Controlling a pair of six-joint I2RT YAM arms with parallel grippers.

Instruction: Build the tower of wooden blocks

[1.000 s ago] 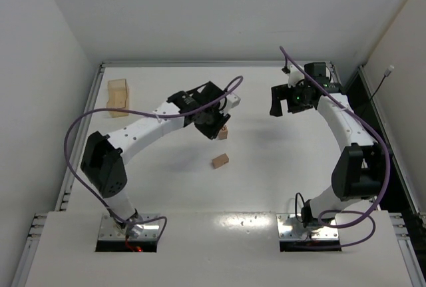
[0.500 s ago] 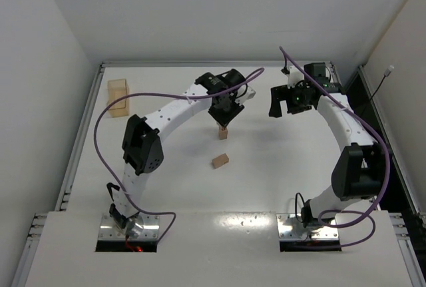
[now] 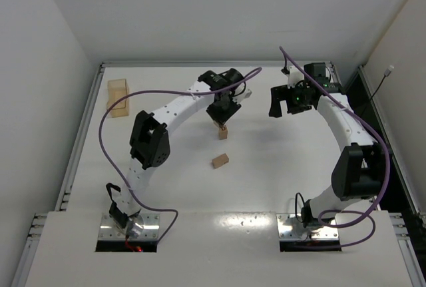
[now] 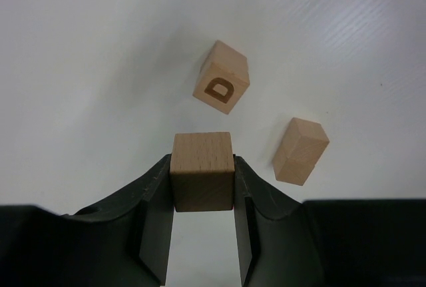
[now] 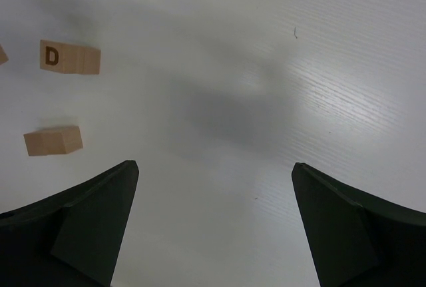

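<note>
The block is below my left gripper, just past its cube. My left gripper should next move over the block's D top (image 4: 219,89) and lower the cube onto it.
My left gripper (image 3: 221,118) is shut on a plain light-tan wooden cube (image 4: 203,170) and holds it in the air. Just past it a tan block with a letter D on top (image 4: 221,86) stands on the table; it also shows in the top view (image 3: 223,132) and the right wrist view (image 5: 68,57). I cannot tell how many cubes high it is. Another tan block (image 3: 220,160) lies on its side nearer the bases, to the right in the left wrist view (image 4: 301,150). My right gripper (image 3: 276,102) is open and empty, its jaws (image 5: 213,165) wide apart above bare table.
A tan rectangular tray (image 3: 118,96) stands at the far left of the white table. Raised rails run along the table's left (image 3: 80,140) and far edges. The left arm's purple cable loops over the left half.
The left arm has stretched farther out and its elbow has swung right. The gripper with its cube has moved a little down and away, over the D block. The right arm has not moved.
</note>
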